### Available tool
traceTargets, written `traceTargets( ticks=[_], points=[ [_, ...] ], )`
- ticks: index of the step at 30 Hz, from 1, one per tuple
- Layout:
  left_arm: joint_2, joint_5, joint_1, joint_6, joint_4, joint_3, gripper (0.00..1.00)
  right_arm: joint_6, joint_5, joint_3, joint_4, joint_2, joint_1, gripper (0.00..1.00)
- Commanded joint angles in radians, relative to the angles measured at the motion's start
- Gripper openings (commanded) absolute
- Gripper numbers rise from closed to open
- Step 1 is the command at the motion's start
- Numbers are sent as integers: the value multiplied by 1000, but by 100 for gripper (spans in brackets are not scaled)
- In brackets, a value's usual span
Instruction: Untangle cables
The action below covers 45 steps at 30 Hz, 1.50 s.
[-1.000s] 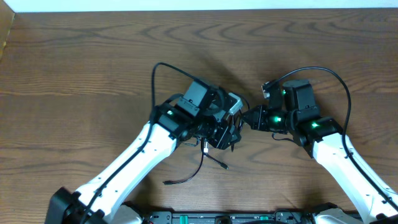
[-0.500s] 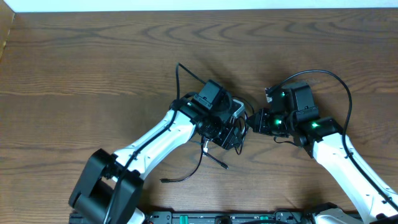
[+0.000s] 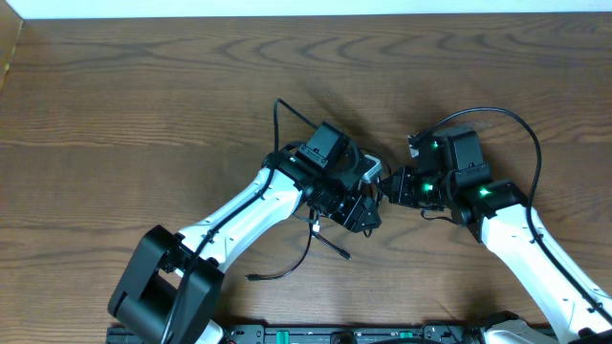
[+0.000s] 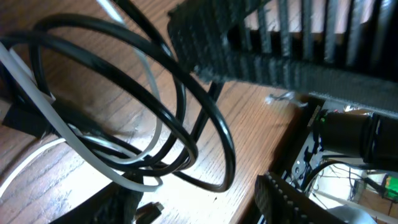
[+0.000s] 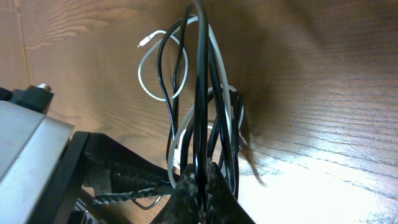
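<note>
The left gripper should go outward next, onto the black strands beside the tip of the right gripper, because the hanging loops are just past the left gripper's open fingers.
The black cable (image 5: pixel 198 74) and the white cable (image 5: pixel 140 73) hang in one tangled bundle of loops between my two grippers at mid-table. My right gripper (image 5: pixel 202 186) is shut on a strand of the black cable and holds the bundle up. In the left wrist view, black loops (image 4: pixel 229 146) and the white cable (image 4: pixel 37 96) cross just beyond my left gripper (image 4: pixel 199 202), whose jaws stand apart with bare table and a small plug end between them. In the overhead view the left gripper (image 3: pixel 361 205) sits close to the right gripper (image 3: pixel 387 186). A loose black cable tail (image 3: pixel 308 250) trails toward the front.
The arms' own thick black wires (image 3: pixel 277 124) arch above the left wrist and the right wrist (image 3: pixel 521 129). The table's back edge meets a white wall (image 3: pixel 306 8). A box edge (image 3: pixel 8 57) shows at far left, and a rail (image 3: pixel 335 334) runs along the front.
My left arm swung its elbow inward and pushed its gripper slightly right toward the bundle, with its jaws spreading wider. The right gripper shifted a little right and stays shut on the black cable.
</note>
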Motion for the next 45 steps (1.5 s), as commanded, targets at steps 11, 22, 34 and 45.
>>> traceTargets(
  ticks=[11,22,34,45],
  points=[
    [-19,-266,-29,-78,55,-5,68,18,0,7,-2,2,3,1],
    [-18,-323,-30,-206,89,-13,64,29,0,7,-2,2,3,1],
    [-21,-414,-29,-205,73,-37,11,28,76,7,-36,2,3,13],
    [-230,-275,-30,-205,70,-35,7,29,127,7,-10,2,4,58]
  ],
)
